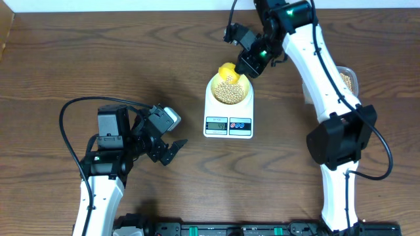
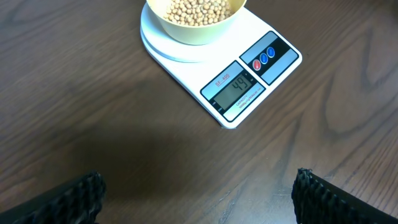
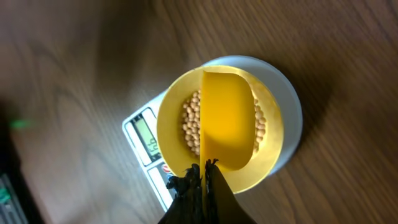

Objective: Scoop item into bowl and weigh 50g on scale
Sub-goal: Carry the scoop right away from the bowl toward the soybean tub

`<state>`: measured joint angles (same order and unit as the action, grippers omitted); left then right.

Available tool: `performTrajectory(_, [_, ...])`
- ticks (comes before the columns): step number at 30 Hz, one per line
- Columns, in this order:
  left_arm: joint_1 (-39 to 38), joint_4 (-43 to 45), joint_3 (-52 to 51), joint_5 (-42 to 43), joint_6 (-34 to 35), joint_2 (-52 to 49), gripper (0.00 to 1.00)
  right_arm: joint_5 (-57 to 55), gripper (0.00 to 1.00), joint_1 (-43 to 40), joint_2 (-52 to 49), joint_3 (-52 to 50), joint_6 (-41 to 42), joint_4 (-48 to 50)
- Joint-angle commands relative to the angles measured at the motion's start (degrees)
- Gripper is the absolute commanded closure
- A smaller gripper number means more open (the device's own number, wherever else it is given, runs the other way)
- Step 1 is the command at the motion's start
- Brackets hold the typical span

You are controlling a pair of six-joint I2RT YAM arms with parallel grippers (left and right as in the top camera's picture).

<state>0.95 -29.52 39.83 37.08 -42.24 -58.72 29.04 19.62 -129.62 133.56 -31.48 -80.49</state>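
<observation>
I will next swing my right gripper to the right in the overhead view and down, and let go of the scoop in the clear tub, because the display almost shows the target.
The pale yellow bowl sits on the white scale and holds many tan beans. In the left wrist view the bowl and the scale's display show; the display reads about 49. My right gripper is shut on the handle of the bright yellow scoop, holding it tilted over the bowl's far rim. In the right wrist view the scoop covers the middle of the bowl, with beans on both sides of it. My left gripper is open and empty, left of the scale.
A clear plastic tub with more beans stands at the right, partly hidden behind the right arm. Bare wooden table lies left of the scale and beneath the left gripper.
</observation>
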Motion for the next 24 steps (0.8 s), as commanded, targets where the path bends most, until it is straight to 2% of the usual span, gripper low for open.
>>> performTrajectory(1, [-0.1, 0.0, 0.2, -0.3, -0.6, 0.0, 0.02, 8.4, 0.99, -3.5, 1.8, 1.4, 0.2, -0.3])
performTrajectory(10, [-0.1, 0.0, 0.2, -0.3, -0.6, 0.0, 0.02, 19.5, 0.99, -11.8, 1.8, 1.4, 0.1, -3.3])
performTrajectory(15, [-0.1, 0.0, 0.2, -0.3, -0.6, 0.0, 0.03, 20.9, 0.99, -15.4, 2.3, 1.4, -0.8, -4.4])
performTrajectory(24, [-0.1, 0.0, 0.2, -0.3, -0.6, 0.0, 0.02, 20.9, 0.99, -16.3, 3.0, 1.4, -1.0, -4.4])
